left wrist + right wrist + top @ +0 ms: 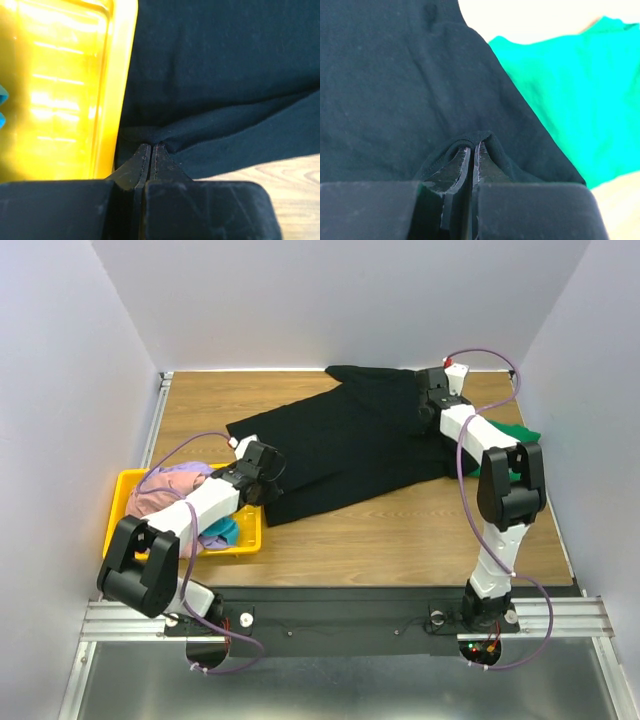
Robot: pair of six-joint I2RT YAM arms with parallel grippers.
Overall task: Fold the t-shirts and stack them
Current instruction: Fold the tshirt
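Observation:
I will next move my left gripper slightly outward along the bin's rim and let go of the pinched edge on the black shirt [287, 487] [154, 129], because the shirt's near part already lies folded over.
The large black t-shirt [345, 445] lies spread across the middle of the wooden table. My left gripper [262, 472] is shut on its near-left edge, next to the yellow bin; the pinched black cloth [165, 137] bunches at the fingertips in the left wrist view. My right gripper [433, 400] is shut on the shirt's far-right edge; a fold of black cloth [475, 137] wraps over the fingertips. A green t-shirt [520, 435] lies at the right, partly under the black one, and shows bright in the right wrist view [570, 85]. Pink, lavender and teal tees [170, 490] lie in the bin.
The yellow plastic bin [125, 490] stands at the table's left edge, its rim [117, 85] right beside my left fingers. White walls enclose the table on three sides. Bare wood [400, 530] shows in front of the black shirt.

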